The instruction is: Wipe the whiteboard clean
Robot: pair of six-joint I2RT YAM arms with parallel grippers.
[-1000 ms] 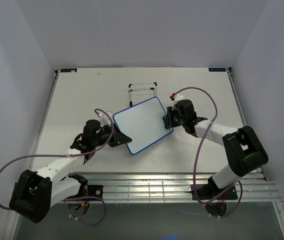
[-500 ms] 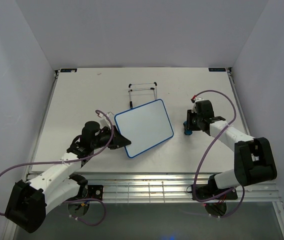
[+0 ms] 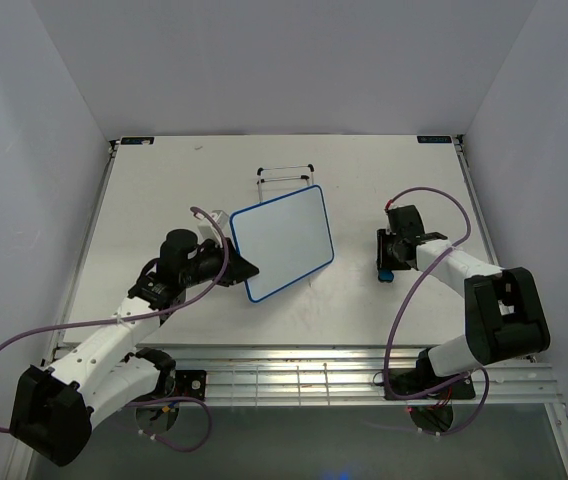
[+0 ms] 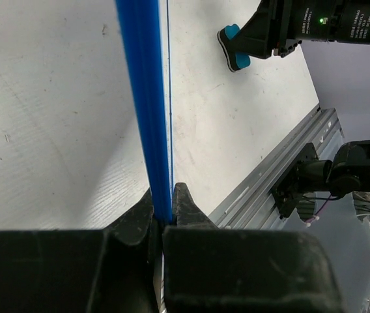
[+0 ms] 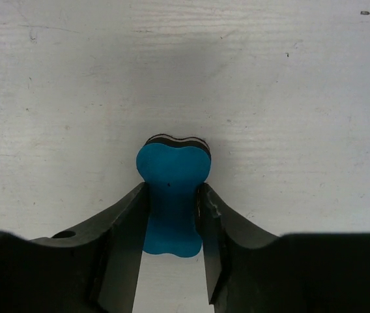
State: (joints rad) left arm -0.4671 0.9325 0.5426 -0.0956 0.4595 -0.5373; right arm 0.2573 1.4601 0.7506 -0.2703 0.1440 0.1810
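The empty wire stand lies outward, so my left gripper should next carry the tilted whiteboard outward, turn it square, bring it down to the stand and release it.
The whiteboard (image 3: 282, 243), white with a thin blue frame and no writing showing, is held tilted above the table. My left gripper (image 3: 236, 265) is shut on its lower left edge. In the left wrist view the blue frame (image 4: 144, 98) runs edge-on up from between my closed left gripper (image 4: 163, 208). To the right, apart from the board, my right gripper (image 3: 386, 262) points down at the table with the blue bone-shaped eraser (image 3: 387, 274) at its tip. In the right wrist view both fingers (image 5: 128, 222) press the eraser's (image 5: 172, 189) narrow waist, and it lies against the table.
A thin silver wire stand (image 3: 284, 176) stands just behind the whiteboard. The white table (image 3: 164, 190) is walled on three sides. A metal rail (image 3: 314, 365) runs along the near edge, between the arm bases.
The left arm has raised and turned the whiteboard more upright, toward the back. The right gripper left the board's right edge, moved right and came down to the table with the eraser.
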